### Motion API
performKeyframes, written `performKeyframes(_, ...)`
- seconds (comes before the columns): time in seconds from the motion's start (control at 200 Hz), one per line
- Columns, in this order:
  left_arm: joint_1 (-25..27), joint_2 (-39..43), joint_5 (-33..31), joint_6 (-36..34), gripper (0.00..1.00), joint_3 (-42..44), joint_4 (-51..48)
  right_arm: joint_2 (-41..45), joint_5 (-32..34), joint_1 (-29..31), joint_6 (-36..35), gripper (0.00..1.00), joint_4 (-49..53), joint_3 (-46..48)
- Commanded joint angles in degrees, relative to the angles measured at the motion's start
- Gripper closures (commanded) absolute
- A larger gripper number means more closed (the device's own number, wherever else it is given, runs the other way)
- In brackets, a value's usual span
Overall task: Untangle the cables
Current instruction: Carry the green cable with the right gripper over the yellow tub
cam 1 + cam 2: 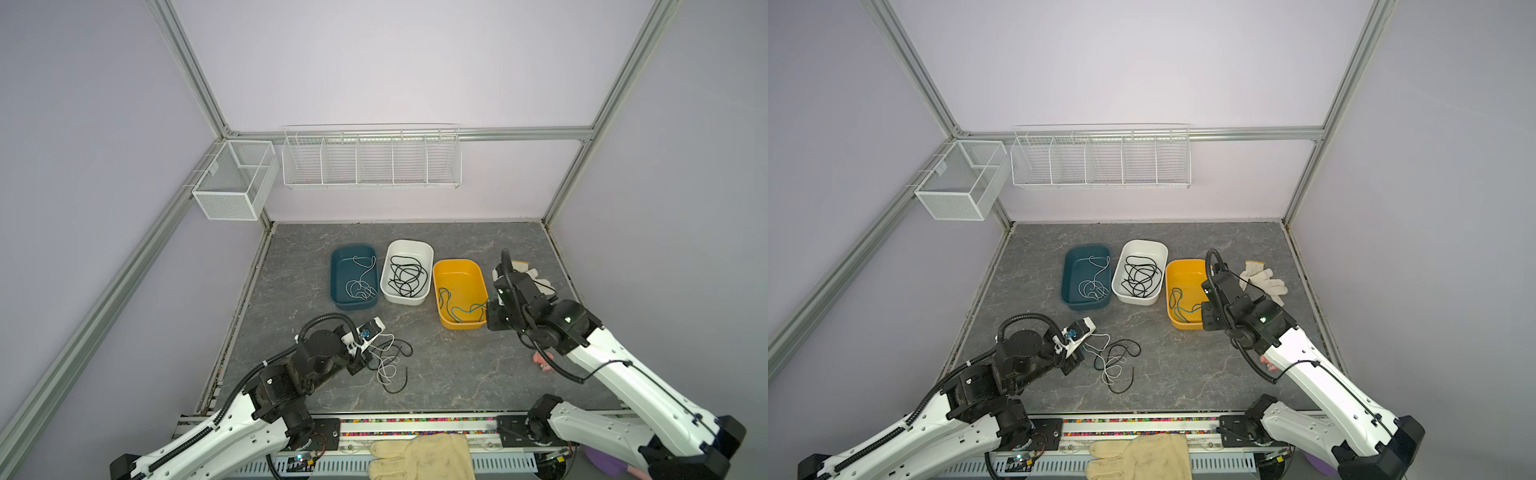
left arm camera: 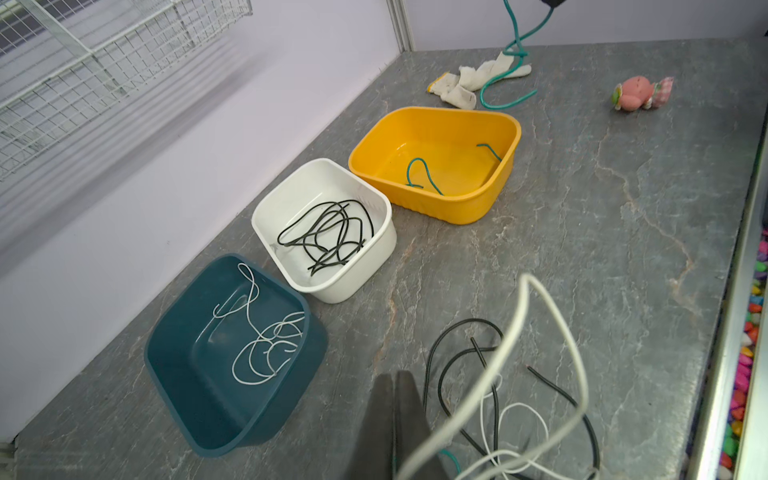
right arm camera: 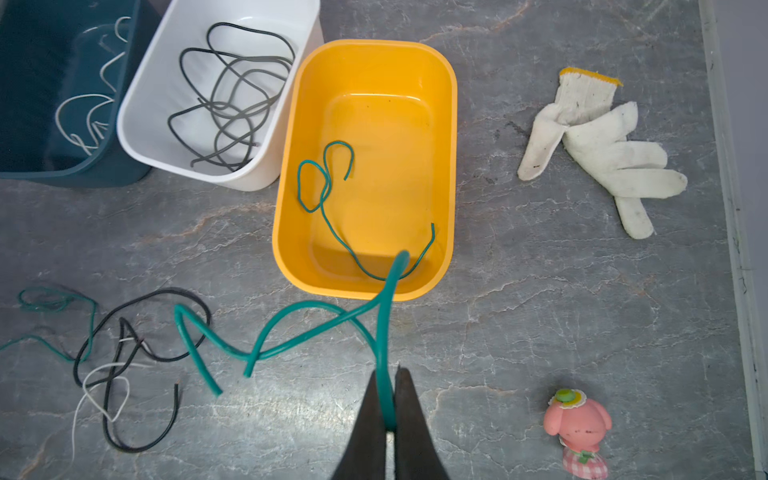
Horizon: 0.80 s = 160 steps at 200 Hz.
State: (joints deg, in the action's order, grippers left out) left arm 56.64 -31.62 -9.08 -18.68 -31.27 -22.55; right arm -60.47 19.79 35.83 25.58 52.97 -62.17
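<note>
My right gripper moves outward and down into the bin's near half and releases the cable next, since another teal-green cable already lies in the yellow bin point(image 3: 374, 83).
My right gripper point(image 3: 388, 372) is shut on a teal-green cable point(image 3: 291, 332). That cable hangs in loops beside the yellow bin point(image 3: 374, 83), where another teal-green cable point(image 3: 328, 187) lies. My left gripper point(image 2: 395, 374) is shut, with a thin teal-green strand showing in its seam, low over a tangle of black and white cables point(image 1: 388, 359) on the table. A white cable point(image 2: 519, 316) arches up close to the left wrist camera. Black cables point(image 1: 407, 276) fill the white bin point(image 1: 409, 243). White cables point(image 1: 359, 284) lie in the dark teal bin point(image 1: 333, 274).
A white cotton glove point(image 3: 598, 145) and a small pink toy point(image 3: 577, 428) lie right of the yellow bin. A large cream glove point(image 1: 419, 457) rests on the front rail. Wire baskets point(image 1: 370, 160) hang on the back wall and a mesh box on the left wall.
</note>
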Motion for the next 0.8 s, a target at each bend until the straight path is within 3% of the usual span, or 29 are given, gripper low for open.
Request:
performKeyframes(0.0,0.1,1.8,-0.9,-2.0,1.00,2.4,4.6,-3.2,-5.6,-3.2,-2.6,0.93,-1.7,-1.5)
performKeyframes(0.285,0.1,2.0,-0.8,-1.8,1.00,5.4,5.6,-14.3,-10.5,-8.2,-3.8,0.93,-4.7,-4.4)
performKeyframes(0.795,0.2,1.2,0.1,-2.3,1.00,6.1,6.1,-31.5,-10.1,-12.9,-4.0,0.94,-7.3,-8.6)
